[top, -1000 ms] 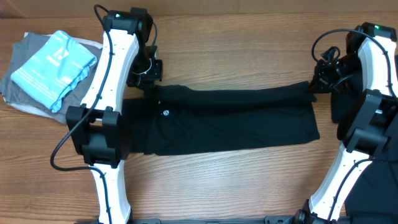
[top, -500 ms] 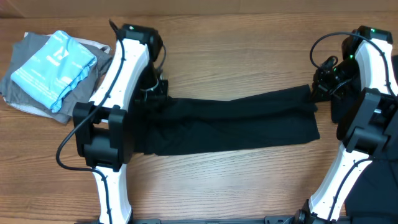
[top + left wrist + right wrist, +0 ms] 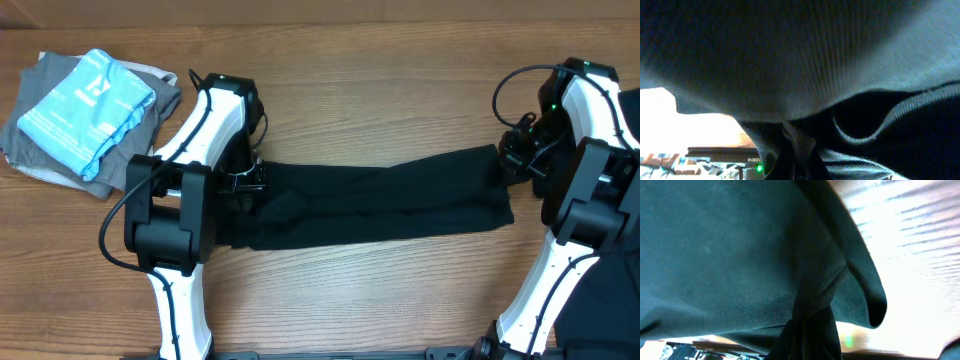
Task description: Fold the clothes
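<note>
My left gripper will next lower the bunched end of the black T-shirt onto the tabletop and let go of it there, as the black T-shirt already lies stretched toward my right gripper.
One of the clothes, a black T-shirt point(image 3: 380, 200), lies in a long band across the wooden table point(image 3: 380, 290). My left gripper point(image 3: 248, 178) is shut on its left end, low over the cloth. At the shirt's far right corner my right gripper point(image 3: 512, 158) is shut on the fabric as well. Black ribbed cloth point(image 3: 805, 60) fills the left wrist view and bunches into the left gripper point(image 3: 800, 167). In the right wrist view a fold of the shirt point(image 3: 740, 255) narrows into the right gripper point(image 3: 807, 340). No white lettering shows on the shirt.
A folded stack of grey clothes with a light blue one on top point(image 3: 85, 100) sits at the far left corner. More black cloth point(image 3: 612, 300) lies at the right edge under the right arm's base.
My left gripper has come toward the table's near side with the shirt's left end, folding it over and hiding the small white mark. My right gripper has shifted slightly the same way.
</note>
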Robot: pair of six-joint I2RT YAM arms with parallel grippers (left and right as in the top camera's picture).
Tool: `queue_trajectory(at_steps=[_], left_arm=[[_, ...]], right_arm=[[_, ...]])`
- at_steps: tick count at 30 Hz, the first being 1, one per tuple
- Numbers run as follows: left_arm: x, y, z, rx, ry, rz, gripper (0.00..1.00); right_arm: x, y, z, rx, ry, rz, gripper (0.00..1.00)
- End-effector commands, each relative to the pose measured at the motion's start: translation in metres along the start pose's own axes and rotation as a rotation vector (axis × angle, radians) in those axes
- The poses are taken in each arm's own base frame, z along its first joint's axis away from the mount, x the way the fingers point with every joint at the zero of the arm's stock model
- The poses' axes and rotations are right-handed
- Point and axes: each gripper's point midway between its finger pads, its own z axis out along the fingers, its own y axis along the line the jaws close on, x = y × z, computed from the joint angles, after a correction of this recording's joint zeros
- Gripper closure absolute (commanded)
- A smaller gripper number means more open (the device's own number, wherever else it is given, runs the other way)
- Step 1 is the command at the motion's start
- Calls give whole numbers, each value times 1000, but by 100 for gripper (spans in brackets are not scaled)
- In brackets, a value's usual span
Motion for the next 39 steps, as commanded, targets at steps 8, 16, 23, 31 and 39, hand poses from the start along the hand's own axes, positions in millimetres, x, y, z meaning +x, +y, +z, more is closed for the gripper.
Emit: queue_trajectory(at_steps=[8, 16, 23, 31, 39], left_arm=[[6, 13, 19, -56, 16, -28, 96], [4, 14, 18, -56, 8, -3, 70], [-15, 8, -72, 56, -273, -29, 50], [9, -32, -133, 249, -452, 55, 89], [-2, -87, -85, 248, -418, 160, 96]], right_arm=[[5, -20, 20, 95, 40, 75, 96], [10, -19, 16, 98, 55, 77, 49], [-3, 1, -49, 52, -182, 28, 35], [29, 31, -86, -3, -308, -52, 53], [47, 42, -37, 52, -192, -98, 96]])
